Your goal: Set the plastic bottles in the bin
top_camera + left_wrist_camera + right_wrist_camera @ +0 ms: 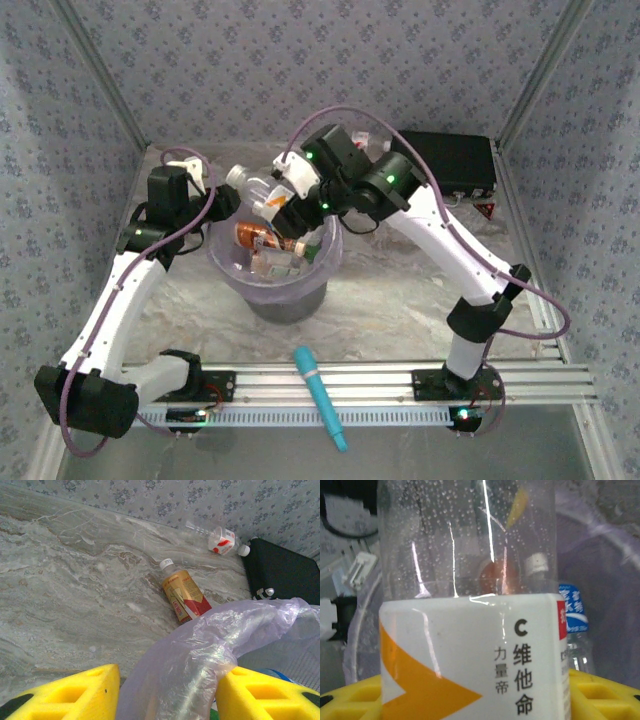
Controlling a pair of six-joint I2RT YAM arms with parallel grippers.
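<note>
I will next lower my right gripper into the lilac bin, as its opening is below, and let go of the clear bottle onto the bottles inside.
A clear bottle with a white and orange label hangs over the bin, and my right gripper is shut on it. The round lilac bin holds several bottles, among them an orange-brown one and a blue-labelled one. My left gripper is at the bin's back left rim, its yellow fingers apart with the bunched translucent plastic of the rim between them. Two bottles lie on the table: one with a tan and red label, one clear with a red and white label.
A flat black case lies at the back right, close to the far bottle. A teal stick-shaped tool lies across the metal rail at the near edge. Patterned walls close in the table on three sides.
</note>
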